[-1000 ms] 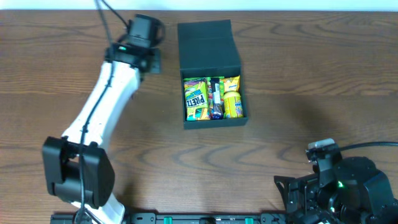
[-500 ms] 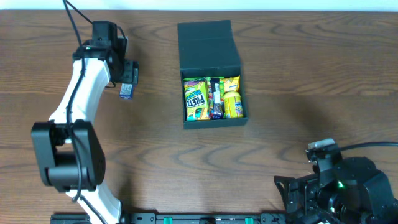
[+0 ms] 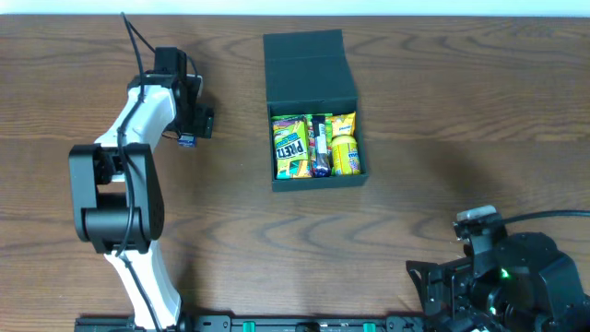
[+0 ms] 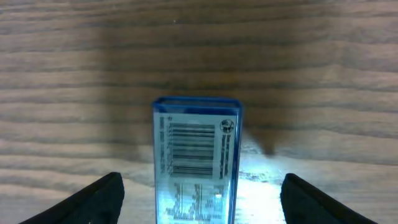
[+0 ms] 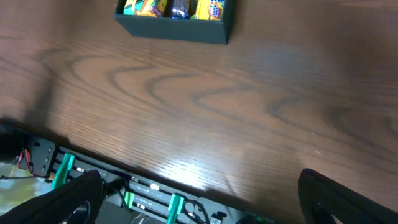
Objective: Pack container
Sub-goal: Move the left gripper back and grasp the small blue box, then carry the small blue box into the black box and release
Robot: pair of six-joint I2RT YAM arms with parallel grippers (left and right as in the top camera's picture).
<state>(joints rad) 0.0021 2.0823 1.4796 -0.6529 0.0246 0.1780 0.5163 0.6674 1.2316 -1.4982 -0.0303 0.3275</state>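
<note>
The blue packet is next: my left gripper will go down around it and bring both fingers in onto its long sides (image 3: 188, 139) (image 4: 196, 176).
The container (image 3: 317, 178) is a dark green box with its flap lid (image 3: 308, 66) folded back. It holds a green pretzel packet (image 3: 290, 146), a dark bar and yellow packets (image 3: 345, 145). It shows at the top of the right wrist view (image 5: 174, 26). A blue packet (image 3: 187, 140) lies on the table left of the container, barcode side up in the left wrist view (image 4: 196, 155). My left gripper (image 3: 195, 124) is open, with its fingers (image 4: 196, 190) wide apart on either side of the packet, not touching it. My right gripper (image 5: 199, 186) is open and empty.
The right arm (image 3: 507, 272) sits folded at the table's front right corner, over the front rail (image 5: 149, 193). The left arm (image 3: 138, 138) stretches from the front left up to the blue packet. Bare wood lies between the container and the front edge.
My left gripper has swung from beside the container's lid to the left and toward the front, over the blue packet. The arm has folded in behind it. The right arm has not moved.
</note>
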